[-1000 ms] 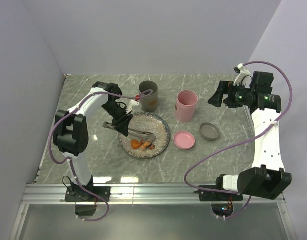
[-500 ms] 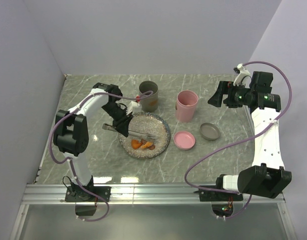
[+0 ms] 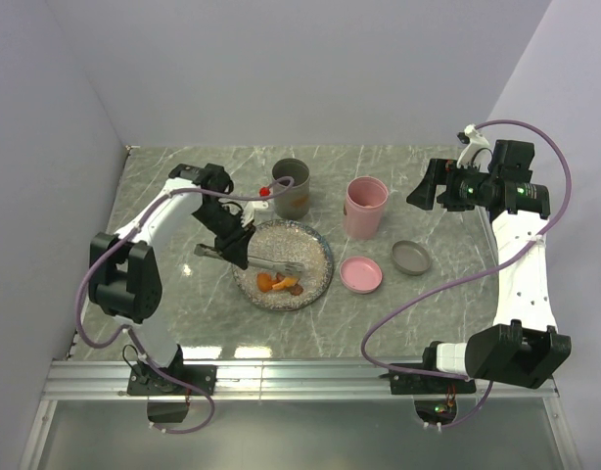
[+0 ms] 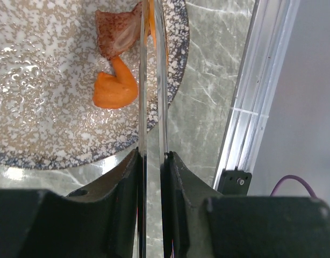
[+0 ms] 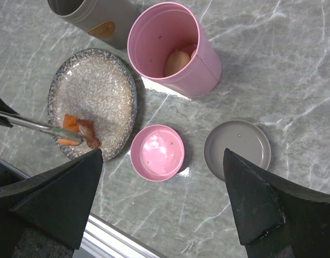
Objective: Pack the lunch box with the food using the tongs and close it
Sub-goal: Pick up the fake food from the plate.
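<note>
The grey cylinder's open top (image 3: pixel 292 173) is outward of the left gripper, so the left gripper needs to rise next, carry the orange sliver outward over that opening and let go of it.
My left gripper (image 3: pixel 232 241) (image 4: pixel 152 161) is shut on the tongs (image 3: pixel 271 261) (image 4: pixel 160 80), squeezing the two thin metal arms almost parallel. Their tips reach over the speckled plate (image 3: pixel 315 250) among the food: an orange chunk (image 4: pixel 115 88) and a brown piece (image 4: pixel 117 35) just left of them, and an orange sliver between the arms at the frame's top. The pink lunch box (image 3: pixel 365 206) (image 5: pixel 173 48) stands open and upright with a beige ball (image 5: pixel 177 62) inside. High above the table's right side, my right gripper (image 3: pixel 428 186) (image 5: pixel 162 153) is open and holds nothing.
A grey cylinder (image 3: pixel 291 186) (image 5: pixel 95 16) stands behind the plate. A pink lid (image 3: pixel 361 274) (image 5: pixel 157 152) and a grey lid (image 3: pixel 411 258) (image 5: pixel 237 145) lie flat right of the plate. The metal rail (image 3: pixel 300 377) runs along the near edge.
The left gripper has squeezed the tongs narrower over the food, and the left arm's elbow has swung out to the left. The right arm has not moved.
</note>
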